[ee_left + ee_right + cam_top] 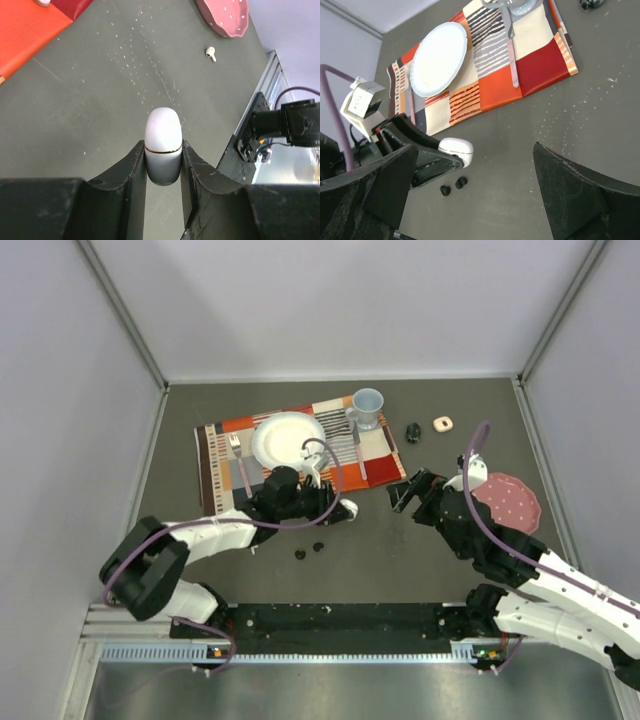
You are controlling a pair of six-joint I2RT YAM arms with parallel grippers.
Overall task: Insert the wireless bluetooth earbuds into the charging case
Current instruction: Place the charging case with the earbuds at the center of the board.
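The left gripper lowers the charging case onto the tabletop off the placemat's near edge (355, 523) (86, 131) next and releases it, since that patch is bare and clear.
My left gripper (335, 510) is shut on a closed white charging case (346, 508) with a gold seam and holds it just off the placemat's near edge. In the left wrist view the case (163, 142) sits upright between my fingers (130, 175). Two black earbuds (299, 554) (319, 546) lie on the table just near of it, and they also show in the right wrist view (445, 190) (461, 182). One white stemmed earbud (210, 53) lies beside the pink dish (225, 17). My right gripper (407, 493) is open and empty, to the right of the case (456, 149).
A patchwork placemat (380, 452) carries a white plate (287, 438), cutlery and a blue mug (366, 408). A small black object (413, 432) and a small pinkish case (442, 423) lie behind the right arm. The pink dish (510, 502) sits at the right.
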